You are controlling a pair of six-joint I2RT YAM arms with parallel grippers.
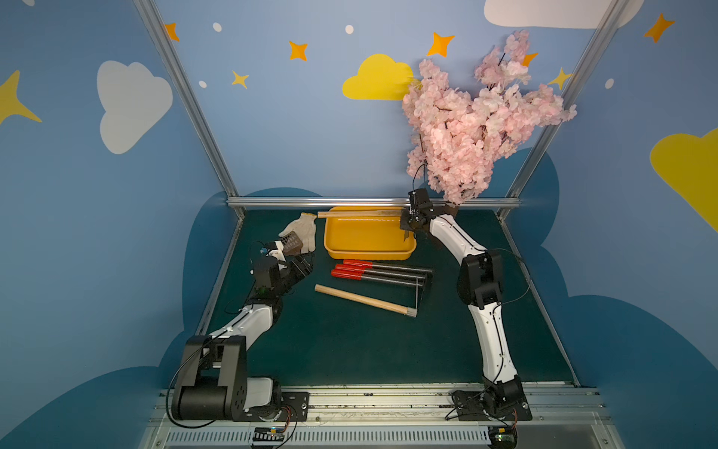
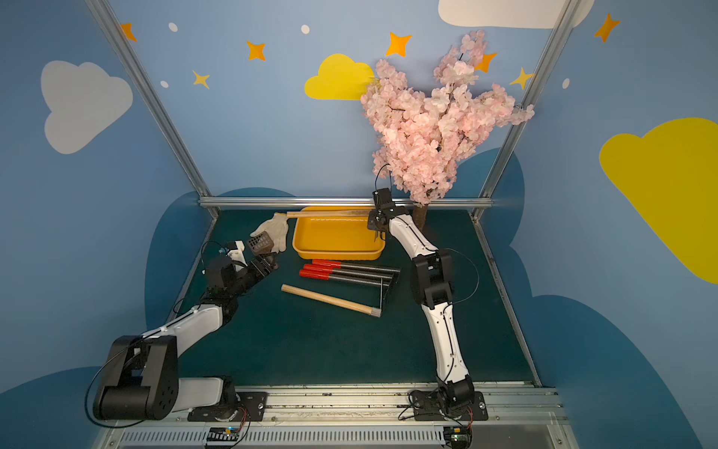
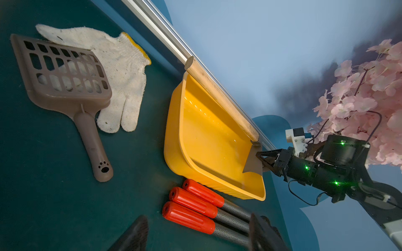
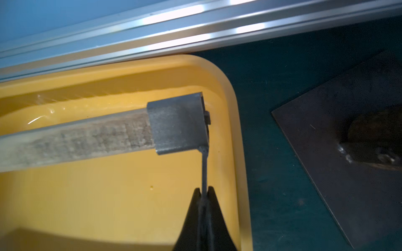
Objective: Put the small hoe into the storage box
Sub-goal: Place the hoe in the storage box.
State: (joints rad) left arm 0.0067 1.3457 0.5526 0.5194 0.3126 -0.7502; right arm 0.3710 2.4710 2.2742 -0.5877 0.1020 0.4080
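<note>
The hoe's head hangs inside the box's rim, so next the right gripper needs to move slightly down over the box's end by the tree and open to let go of the hoe's blade.
The small hoe has a pale wooden handle [image 1: 361, 213] [image 2: 330, 212] [image 3: 219, 95] [image 4: 76, 141] and a grey metal head with a thin blade [image 3: 253, 160] [image 4: 204, 169]. Its handle runs along the far side of the yellow-orange storage box [image 1: 369, 254] [image 2: 338, 254] [image 3: 174, 139] [image 4: 237, 121], and the handle's end sticks out past the box's left corner. The blade hangs down inside the box at its right end. My right gripper [image 1: 408, 229] [image 2: 376, 229] [image 3: 262, 159] [image 4: 204, 192] is shut on that blade. My left gripper [image 1: 301, 258] [image 2: 268, 260] [image 3: 196, 230] stands open and empty, left of the box.
A brown slotted scoop [image 1: 291, 243] [image 3: 65, 71] lies on a white glove [image 1: 305, 229] [image 3: 121, 71] left of the box. Three red-handled tools [image 1: 380, 272] [image 3: 193, 204] and another wooden-handled tool [image 1: 365, 300] lie in front of it. A pink blossom tree [image 1: 474, 124] stands behind the right arm.
</note>
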